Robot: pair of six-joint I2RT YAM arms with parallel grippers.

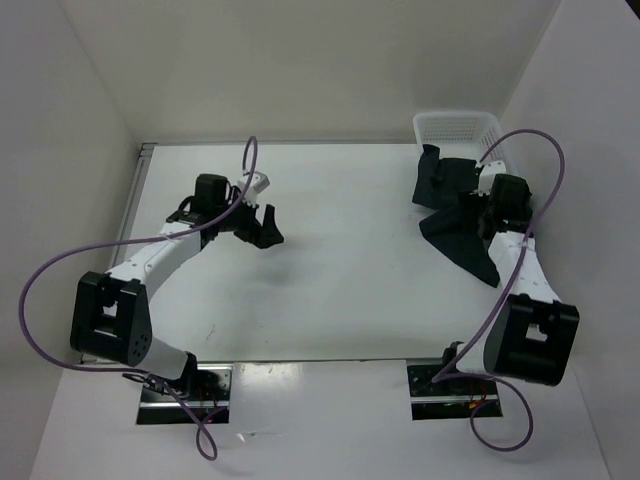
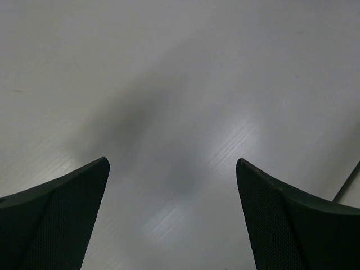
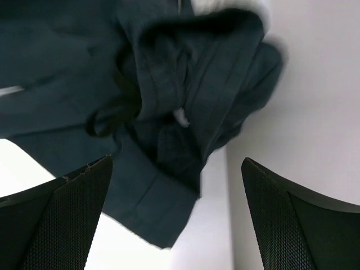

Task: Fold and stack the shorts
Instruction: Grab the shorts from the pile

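My right gripper drops down onto the bunched middle folds of the dark navy shorts (image 1: 455, 215) next, because that crumpled cloth lies below its open, empty fingers.
Dark navy shorts (image 1: 455, 215) lie crumpled at the table's right side, spilling from the basket toward the front. In the right wrist view the shorts (image 3: 163, 112) fill the upper left, with folds and a hem below. My right gripper (image 1: 482, 205) hovers over them, open, its fingertips (image 3: 73, 214) wide apart with nothing between them (image 3: 177, 216). My left gripper (image 1: 262, 228) is open and empty over bare table at the left centre; in its wrist view (image 2: 171, 216) only the white surface shows between the fingers (image 2: 67, 214).
A white plastic basket (image 1: 458, 127) stands at the back right corner, part of the shorts draped at its front. White walls enclose the table on the left, back and right. A table edge strip (image 1: 140, 190) runs along the left.
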